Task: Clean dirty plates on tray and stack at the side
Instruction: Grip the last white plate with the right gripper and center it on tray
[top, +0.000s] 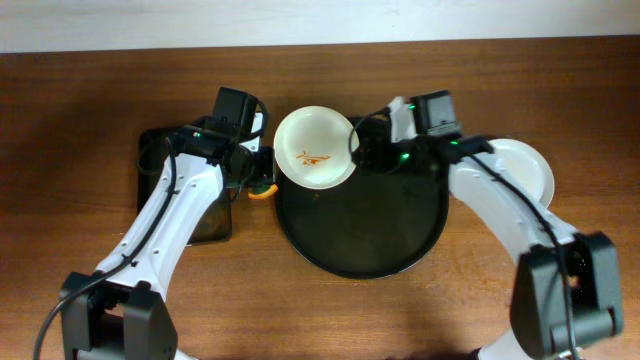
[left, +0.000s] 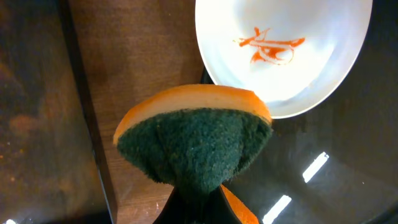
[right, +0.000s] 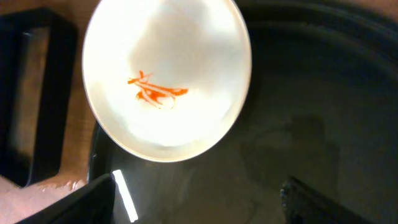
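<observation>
The sponge (left: 193, 140) is in my left gripper, so I will lower my right gripper next onto the plate's rim, on the side away from the sponge.
A white dirty plate (top: 315, 147) with an orange sauce smear lies at the far left of the black round tray (top: 362, 240), overhanging its rim. It also shows in the left wrist view (left: 286, 56) and the right wrist view (right: 166, 74). My left gripper (left: 199, 202) is shut on an orange and green sponge (left: 193, 140), just left of the tray and near the plate's edge; the sponge shows in the overhead view (top: 261, 190). My right gripper (right: 199, 199) is open and empty above the tray (right: 311, 112), just right of the plate.
A clean white plate (top: 528, 165) lies on the table right of the tray, partly under my right arm. A smaller rectangular dark tray (top: 200, 225) sits left of the round tray, under my left arm. The table is brown wood (top: 80, 150).
</observation>
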